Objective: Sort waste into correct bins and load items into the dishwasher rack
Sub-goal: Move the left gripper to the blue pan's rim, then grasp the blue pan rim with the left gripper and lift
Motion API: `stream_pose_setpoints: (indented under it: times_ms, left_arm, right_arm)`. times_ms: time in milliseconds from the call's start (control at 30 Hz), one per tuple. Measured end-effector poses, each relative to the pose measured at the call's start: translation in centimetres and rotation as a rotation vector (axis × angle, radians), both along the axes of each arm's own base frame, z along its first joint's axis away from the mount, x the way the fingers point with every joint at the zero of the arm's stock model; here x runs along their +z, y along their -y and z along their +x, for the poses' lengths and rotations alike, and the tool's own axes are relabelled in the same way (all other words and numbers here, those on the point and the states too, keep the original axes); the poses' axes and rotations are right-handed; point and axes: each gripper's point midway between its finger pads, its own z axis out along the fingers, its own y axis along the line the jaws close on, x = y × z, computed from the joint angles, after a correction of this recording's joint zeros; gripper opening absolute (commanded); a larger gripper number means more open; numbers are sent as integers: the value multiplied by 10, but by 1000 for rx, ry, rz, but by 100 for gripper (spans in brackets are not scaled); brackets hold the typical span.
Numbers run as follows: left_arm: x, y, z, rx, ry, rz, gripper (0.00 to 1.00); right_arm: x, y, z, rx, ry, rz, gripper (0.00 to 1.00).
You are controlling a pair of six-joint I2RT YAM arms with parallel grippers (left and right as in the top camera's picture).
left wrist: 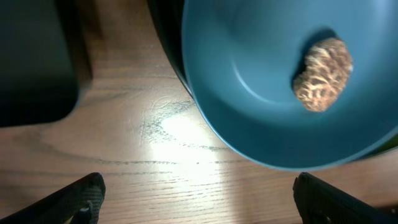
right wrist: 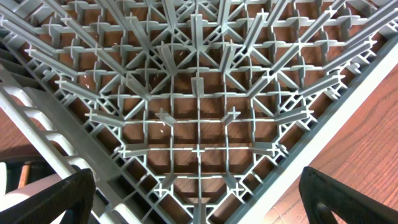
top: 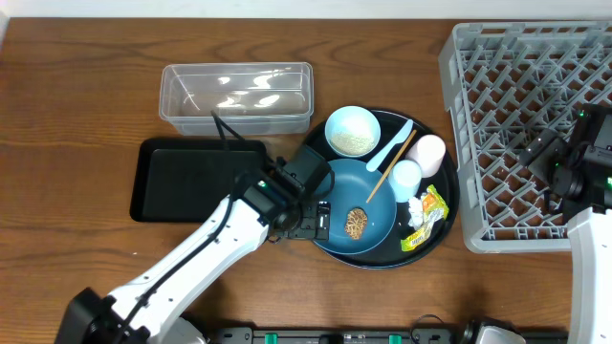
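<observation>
My left gripper will go down toward the plate, with its open fingers on both sides of the plate's rim (left wrist: 198, 109) nearest the black rectangular tray, just ahead of them.
A large blue plate (top: 368, 205) lies on a round black tray (top: 449, 201) and carries a brown food lump (top: 357, 224). My left gripper (top: 308, 218) hangs open at the plate's left edge, holding nothing. In the left wrist view the gripper (left wrist: 199, 205) is over bare wood, with the plate (left wrist: 261, 93) and lump (left wrist: 323, 74) just ahead. The bowl (top: 352, 131), spoon (top: 390, 151), wooden stick (top: 392, 164), two cups (top: 428, 150) (top: 407, 176), wrapper (top: 428, 218) and white wad (top: 415, 211) share the round tray. My right gripper (top: 553, 170) is open and empty over the dishwasher rack (top: 521, 86), seen close up as a grey lattice (right wrist: 199, 93).
The clear tub (top: 236, 96) stands at the back left. The shallow black rectangular tray (top: 186, 179) lies in front of it, under my left arm, and its corner shows in the left wrist view (left wrist: 34, 62). The rack fills the right side to the table edge.
</observation>
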Motion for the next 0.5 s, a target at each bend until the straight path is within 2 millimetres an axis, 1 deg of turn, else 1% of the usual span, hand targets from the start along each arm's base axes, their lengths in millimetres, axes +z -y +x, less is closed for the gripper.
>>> stream_pose_setpoints:
  times_ms: [100, 267, 433, 500]
  left_arm:
    - [-9, 7, 8, 22, 0, -9, 98]
    - [-32, 17, 18, 33, -21, -4, 98]
    - [-53, 21, 21, 41, -54, 17, 98]
    - [-61, 24, 23, 45, -62, 19, 99]
  right_arm:
    - [0, 0, 0, 0, 0, 0, 99]
    - [0, 0, 0, 0, 0, 0, 99]
    - [0, 0, 0, 0, 0, 0, 99]
    - [0, 0, 0, 0, 0, 0, 99]
